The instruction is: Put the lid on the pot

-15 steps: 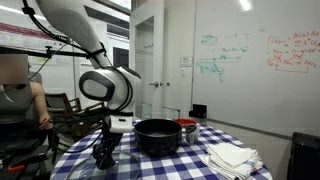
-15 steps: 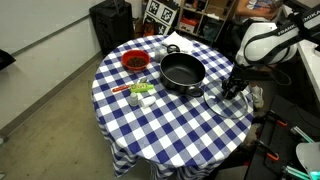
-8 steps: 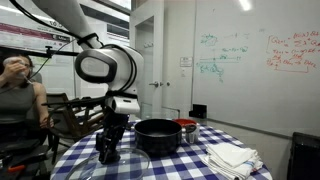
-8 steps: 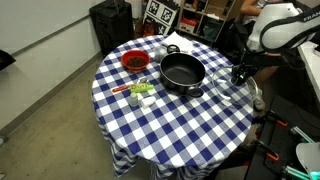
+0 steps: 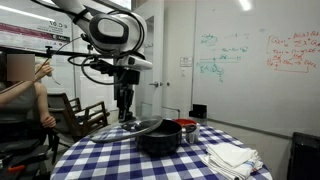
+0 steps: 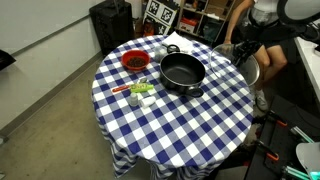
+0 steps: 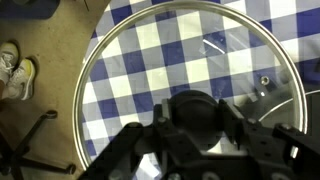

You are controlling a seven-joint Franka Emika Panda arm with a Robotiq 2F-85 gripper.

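The gripper carries the lid across onto the pot's rim next and releases the knob, since the pot's open top (image 6: 183,70) lies to one side, toward the red container.
The black pot (image 5: 160,137) stands on the checked table (image 5: 100,160); it also shows in an exterior view (image 6: 182,72). My gripper (image 5: 125,102) is shut on the dark knob (image 7: 197,115) of the clear glass lid (image 5: 143,127) and holds it in the air, tilted. In an exterior view the gripper (image 6: 246,45) and the lid (image 6: 245,65) are off to the side of the pot, near the table's edge. In the wrist view the lid (image 7: 150,60) fills the frame, with checked cloth seen through it.
A red container (image 6: 135,61) stands beside the pot. Small cups and packets (image 6: 140,92) lie near the table's middle. Folded white cloths (image 5: 232,156) lie on the table. A person (image 5: 20,95) sits by a chair beside the table.
My gripper has risen from the tabletop with the lid in it, well above the table, and the arm has swung toward the pot.
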